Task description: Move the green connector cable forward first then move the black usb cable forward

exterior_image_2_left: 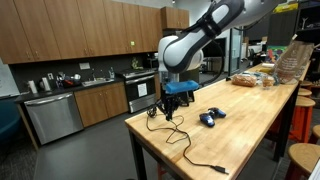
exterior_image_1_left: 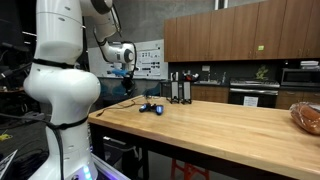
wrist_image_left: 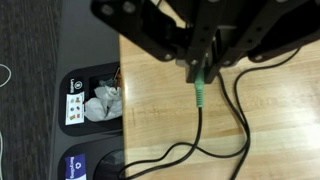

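Observation:
My gripper moves down toward the bare wood below the green plug next and opens to release the green connector cable, because the plug still hangs above the table.
My gripper [wrist_image_left: 198, 72] comes in from the top of the wrist view and is shut on the green connector cable [wrist_image_left: 199, 92]. Its green plug sticks out below the fingertips and its black lead hangs down to the wooden table [wrist_image_left: 160, 120]. In both exterior views the gripper [exterior_image_1_left: 122, 72] [exterior_image_2_left: 175, 96] holds the cable [exterior_image_2_left: 160, 116] above the table's end. A second black cable, the usb cable [exterior_image_2_left: 196, 160], runs across the table toward its near edge. It also shows in the wrist view [wrist_image_left: 242, 110], to the right of the plug.
A small blue object [exterior_image_2_left: 210, 117] [exterior_image_1_left: 150, 107] lies on the table near the gripper. Beyond the table end, on the floor, stand a black bin with rubbish [wrist_image_left: 95, 100] and a blue-labelled bin [wrist_image_left: 85, 165]. Bagged bread [exterior_image_2_left: 290, 62] sits at the table's far end.

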`<state>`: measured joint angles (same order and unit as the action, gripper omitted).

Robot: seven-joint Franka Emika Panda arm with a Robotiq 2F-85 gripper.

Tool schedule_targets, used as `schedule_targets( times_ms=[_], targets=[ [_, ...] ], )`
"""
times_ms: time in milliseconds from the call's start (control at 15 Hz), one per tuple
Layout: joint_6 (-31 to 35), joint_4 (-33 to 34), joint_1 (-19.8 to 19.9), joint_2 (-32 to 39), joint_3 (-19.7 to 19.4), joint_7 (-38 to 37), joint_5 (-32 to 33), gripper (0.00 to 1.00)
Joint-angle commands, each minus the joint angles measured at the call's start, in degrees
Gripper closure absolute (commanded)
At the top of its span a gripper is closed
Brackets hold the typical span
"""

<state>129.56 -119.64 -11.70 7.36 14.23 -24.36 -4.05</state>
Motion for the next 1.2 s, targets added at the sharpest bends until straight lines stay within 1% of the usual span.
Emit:
schedule_targets(
  times_ms=[0,200,267,333,533,733,800,933,1000,1133],
  targets=[
    [-4.1,9.6,-2.2,10.1,-0.9,2.2,1.1,0.97],
    [-6.7,15.1,-3.6,15.8,-1.7,3.2,1.2,0.97],
    [-7.3,16.3,-4.0,16.9,-2.0,3.2,1.3,0.82],
    [-8.0,17.7,-4.4,17.8,-2.3,3.1,1.2,0.64],
    [-8.4,19.8,-5.4,18.9,-3.7,1.9,1.9,0.49],
    [-7.7,20.1,-6.2,18.1,-4.8,0.7,2.9,0.27],
    [-8.1,19.1,-5.1,16.5,-5.5,2.0,2.9,0.22],
    [-8.7,17.7,-4.4,14.1,-6.2,2.3,2.7,0.08],
    [-9.5,16.9,-4.0,12.7,-6.4,2.8,2.3,0.02],
    [-11.9,15.2,-2.8,10.0,-6.2,5.2,1.6,0.00]
  ],
)
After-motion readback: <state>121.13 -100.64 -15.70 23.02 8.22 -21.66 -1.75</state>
